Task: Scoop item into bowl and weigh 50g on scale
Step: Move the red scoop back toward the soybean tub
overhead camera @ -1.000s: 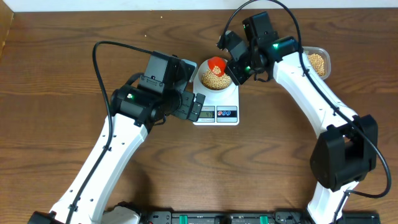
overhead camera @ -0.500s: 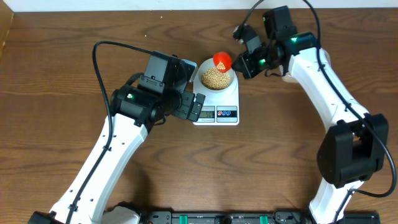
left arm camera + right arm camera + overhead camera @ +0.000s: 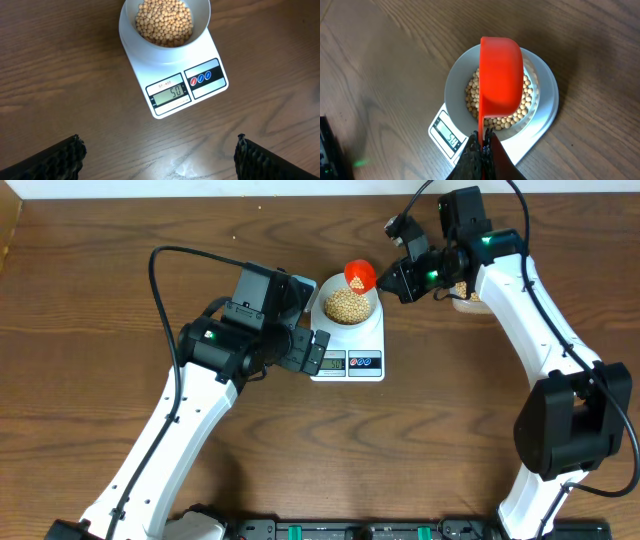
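I need to move my right gripper over the clear tub (image 3: 467,295) next and then down to let go of the scoop (image 3: 359,275). The tub is below my gripper, to its right in the overhead view.
A white bowl (image 3: 329,288) full of tan beans (image 3: 346,304) stands on the white scale (image 3: 348,340). The scale's display (image 3: 170,93) reads 50. My right gripper (image 3: 392,280) is shut on the handle of a red scoop (image 3: 359,275), which hangs over the bowl's far right rim. In the right wrist view the scoop (image 3: 501,80) covers part of the beans (image 3: 472,95), the handle pinched in my right gripper (image 3: 481,135). My left gripper (image 3: 308,320) is open beside the scale's left edge. Only bare wood lies between the fingers of my left gripper (image 3: 160,165).
A clear tub (image 3: 466,302) lies at the back right, mostly hidden under my right arm. The left arm stretches from the front left to the scale. A black rail (image 3: 330,530) runs along the table's front edge.
My right arm has swung right and back, carrying the scoop from over the bowl's middle to its far right rim. The left arm, bowl and scale have not moved.
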